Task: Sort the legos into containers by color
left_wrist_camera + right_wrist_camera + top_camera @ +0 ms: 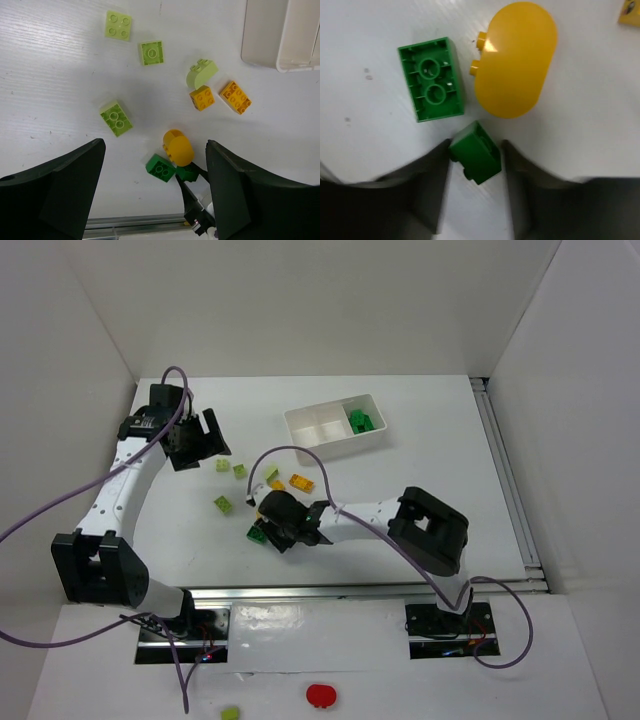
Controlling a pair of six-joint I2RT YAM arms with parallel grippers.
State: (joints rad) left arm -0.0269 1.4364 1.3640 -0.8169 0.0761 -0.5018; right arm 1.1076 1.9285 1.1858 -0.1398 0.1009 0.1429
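I will next lift my right gripper outward over the white tray's end section [363,418] and release the dark green brick, as green bricks already lie there.
My right gripper [475,150] is shut on a small dark green brick [476,159] low over the table, left of centre in the top view [268,524]. Beside it lie a larger green brick [432,79], upside down, and the rounded orange-yellow piece [515,59]. My left gripper [155,150] is open and empty, high over the table's left [205,440]. Below it lie lime bricks [119,25] [151,52] [116,118], a rounded lime piece [202,73] and two orange bricks [202,97] [235,97]. The white tray [300,416] holds green bricks [361,420] in its right compartment.
The tray's left and middle compartments look empty. White walls close in the table on three sides. A red round object [321,696] and a lime brick [230,712] lie in front of the arm bases, off the table.
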